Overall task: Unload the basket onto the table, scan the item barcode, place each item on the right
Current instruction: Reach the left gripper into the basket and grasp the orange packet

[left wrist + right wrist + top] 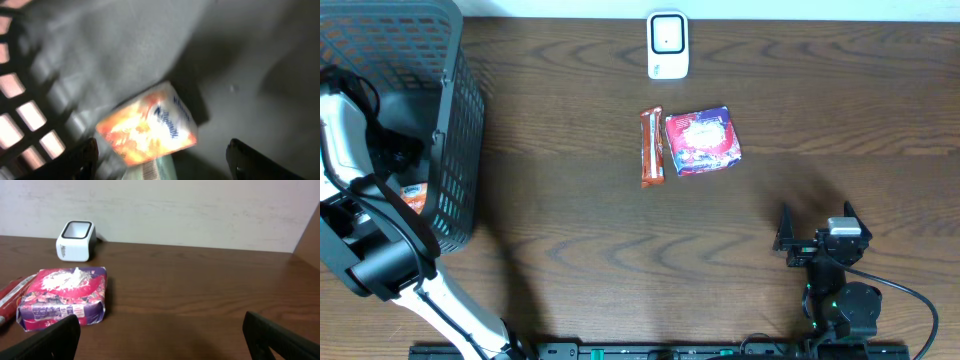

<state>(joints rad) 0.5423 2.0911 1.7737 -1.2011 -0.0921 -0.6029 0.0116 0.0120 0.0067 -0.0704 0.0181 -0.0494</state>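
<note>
The orange packet is on the bottom of the basket below my left gripper's open fingers, so this gripper should next go down and pull back onto it, then close on it.
My left arm reaches down into the dark mesh basket at the table's left end. In the left wrist view an orange packet with blue lettering lies on the basket floor. A pale wrapper with a barcode shows under it. My left gripper is open, its fingers on either side of the packet and clear of it. The white scanner stands at the far middle edge. My right gripper is open and empty near the front right.
A purple packet and a red bar lie side by side mid-table, in front of the scanner. The basket's mesh wall stands close on the left gripper's left side.
</note>
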